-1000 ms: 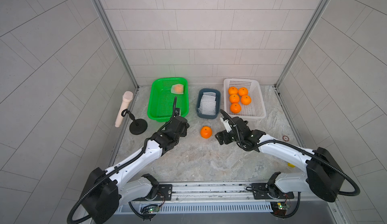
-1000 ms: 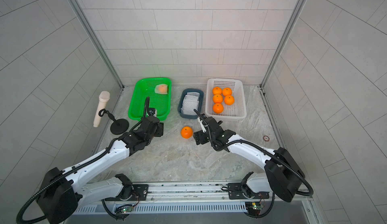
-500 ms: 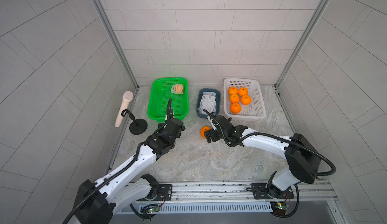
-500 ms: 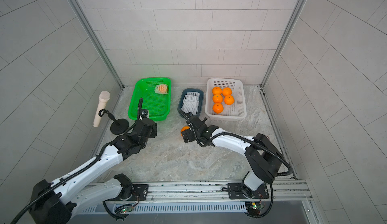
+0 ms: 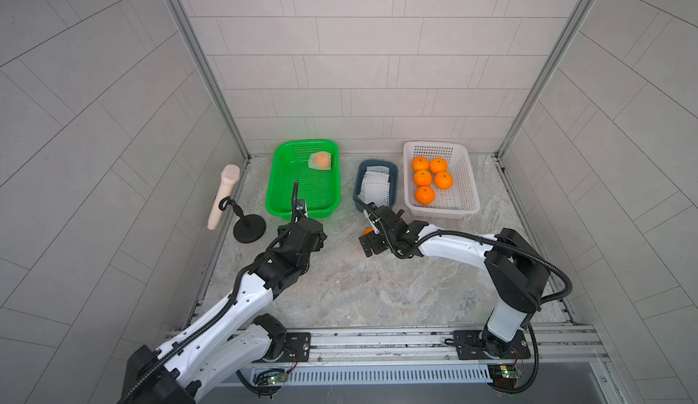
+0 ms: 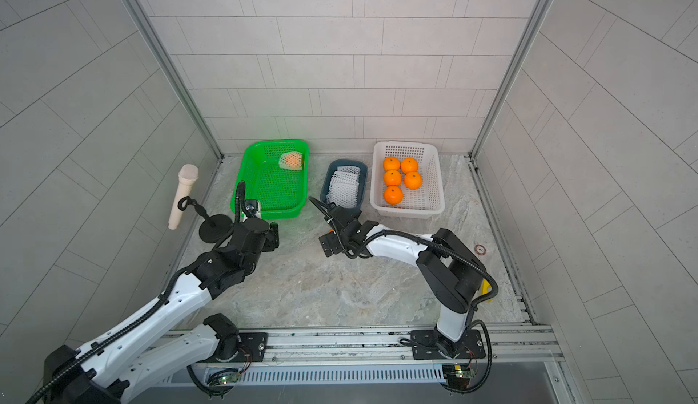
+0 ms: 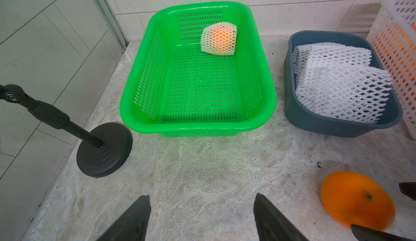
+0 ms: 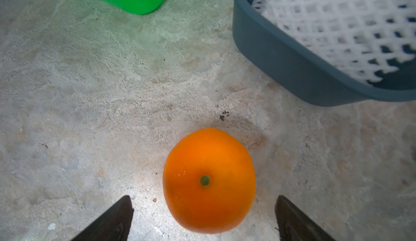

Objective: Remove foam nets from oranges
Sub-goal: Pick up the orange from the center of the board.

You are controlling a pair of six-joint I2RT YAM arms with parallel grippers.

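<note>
The bare orange [image 5: 367, 230] [image 8: 209, 180] is already between the open fingers of my right gripper with clear gaps, so I will next lower that gripper farther over it and close across its middle.
A bare orange [image 8: 209, 181] lies on the stone table in front of the blue bin [image 8: 292, 66]. My right gripper [image 8: 203, 206] stands open around it, one fingertip on each side, neither touching. In both top views the gripper [image 5: 368, 238] hides most of this orange [image 5: 367, 231]. My left gripper [image 7: 202, 203] is open and empty, above bare table in front of the green basket [image 7: 198, 128]. One orange in a foam net [image 7: 218, 38] sits at that basket's far corner. Loose foam nets [image 7: 337, 82] fill the blue bin. Several bare oranges [image 5: 426, 179] lie in the white basket [image 5: 468, 179].
A microphone [image 5: 223, 196] on a black round-based stand [image 5: 249, 228] stands at the left wall, close to my left arm. The three containers line the back wall. A small ring [image 6: 479, 249] lies on the table at the right.
My right gripper moved left to the bare orange and opened wide around it. My left gripper drew back to the left, away from the orange, and opened a little more.
</note>
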